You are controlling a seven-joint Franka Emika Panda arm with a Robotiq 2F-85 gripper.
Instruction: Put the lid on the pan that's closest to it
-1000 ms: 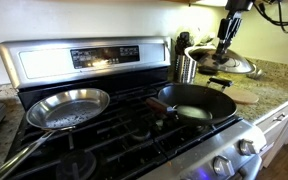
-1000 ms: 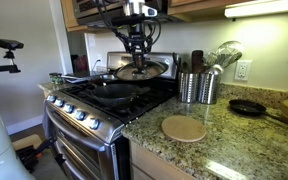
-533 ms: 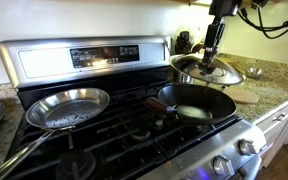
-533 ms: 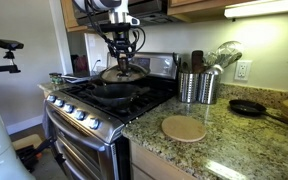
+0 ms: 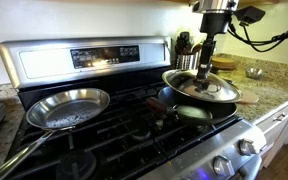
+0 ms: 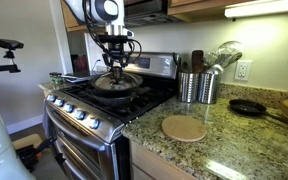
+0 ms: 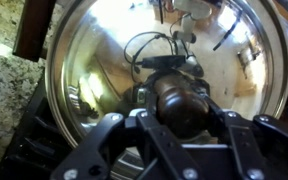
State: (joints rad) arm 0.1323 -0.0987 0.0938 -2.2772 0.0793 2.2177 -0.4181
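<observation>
The black pan's open top (image 5: 197,104) is below, and the lid still hangs clear of it, so my gripper should lower the lid onto the pan's rim and let go of the lid's knob.
My gripper (image 5: 205,72) is shut on the knob (image 7: 181,105) of the steel lid (image 5: 201,87) and holds it a little above the black pan (image 5: 189,108), which sits on the stove's burner nearest the counter. In an exterior view the lid (image 6: 116,80) hangs over the pan (image 6: 112,95) under the gripper (image 6: 116,68). In the wrist view the lid's shiny rim (image 7: 64,60) fills the frame, and the jaws stand either side of the dark knob. The pan's handle (image 5: 156,101) points toward the stove's middle.
A shiny silver steel pan (image 5: 67,107) sits on the back burner on the stove's far side. A metal utensil holder (image 6: 197,87) stands on the granite counter beside the stove. A tan round board (image 6: 183,128) and a small dark skillet (image 6: 248,107) lie on the counter. The stove's back panel (image 5: 84,57) rises behind.
The gripper has carried the lid from over the counter's edge sideways and down to just above the black pan.
</observation>
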